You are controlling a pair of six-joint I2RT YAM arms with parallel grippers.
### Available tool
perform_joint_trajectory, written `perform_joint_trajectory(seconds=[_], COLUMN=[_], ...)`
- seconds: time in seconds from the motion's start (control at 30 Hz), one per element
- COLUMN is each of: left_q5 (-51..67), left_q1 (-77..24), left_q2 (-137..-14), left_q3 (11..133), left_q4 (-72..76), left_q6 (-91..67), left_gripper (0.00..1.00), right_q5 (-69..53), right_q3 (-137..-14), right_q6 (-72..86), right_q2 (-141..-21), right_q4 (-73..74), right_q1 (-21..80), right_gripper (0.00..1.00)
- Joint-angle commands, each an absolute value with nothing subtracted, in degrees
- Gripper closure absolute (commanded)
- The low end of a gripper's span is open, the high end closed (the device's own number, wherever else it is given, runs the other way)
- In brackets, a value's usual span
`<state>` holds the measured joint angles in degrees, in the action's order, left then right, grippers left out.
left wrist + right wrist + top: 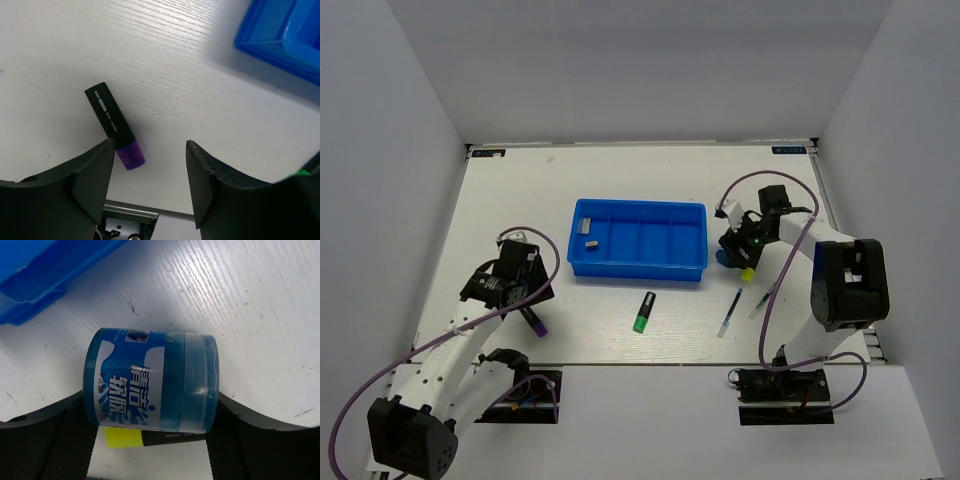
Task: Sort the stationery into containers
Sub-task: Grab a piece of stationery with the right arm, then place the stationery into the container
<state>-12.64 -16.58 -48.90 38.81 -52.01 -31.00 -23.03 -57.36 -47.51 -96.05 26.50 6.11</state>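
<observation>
I should next lower my left gripper and pull it back, turning its open fingers so they go on both sides of the purple marker's purple end [538,326] [130,152], because the marker lies at an angle to them.
The blue tray [695,266] lies mid-table with two small grey blocks [591,241] in its left compartment. My left gripper [525,297] is open over the table; the purple marker [115,127] lies just beyond its left finger [95,172], not between the jaws. My right gripper [736,252] sits by the tray's right end. Its fingers [237,427] press both ends of the round blue white-labelled tub [150,377], which lies on its side. The yellow marker [150,437] lies under the tub. A green-black marker [644,312] and a thin blue pen [730,313] lie in front of the tray.
The tray's corner shows in the left wrist view [280,35] and in the right wrist view [45,267]. A thin pale pen [758,300] lies right of the blue pen. White walls enclose the table on three sides.
</observation>
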Motion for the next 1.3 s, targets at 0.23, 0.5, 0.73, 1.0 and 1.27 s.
perform_joint_trajectory(seconds=[0.23,0.5,0.73,1.0,1.27], left_q5=[-15.38,-11.52,-10.2,-9.41,-9.49], left_q1=[-13.8,-12.04,-10.55,-9.84,-9.32], left_q2=[-48.69,-53.87,-56.51,-58.53,-59.85], left_q3=[38.85,40.17,39.73,39.11,39.02], left_q4=[-56.16,-55.81,-55.46,-54.32,-53.97], left_q6=[-36.21,-39.81,-41.13,-41.57,-42.45], left_gripper=[0.35,0.35,0.35,0.35,0.35], right_q5=[-11.78,-29.16,-43.68,-37.01,-29.36], right_q3=[-56.16,-78.17,-95.68,-117.68,-119.79], right_q6=[-47.46,-43.85,-52.47,-52.21,-53.78], right_q2=[-83.77,-77.25,-94.89,-113.28,-121.19], right_q4=[28.21,48.94,59.15,58.81,53.87], right_q1=[5.71,7.82,19.4,33.39,38.93], right_gripper=[1.0,1.0,1.0,1.0,1.0])
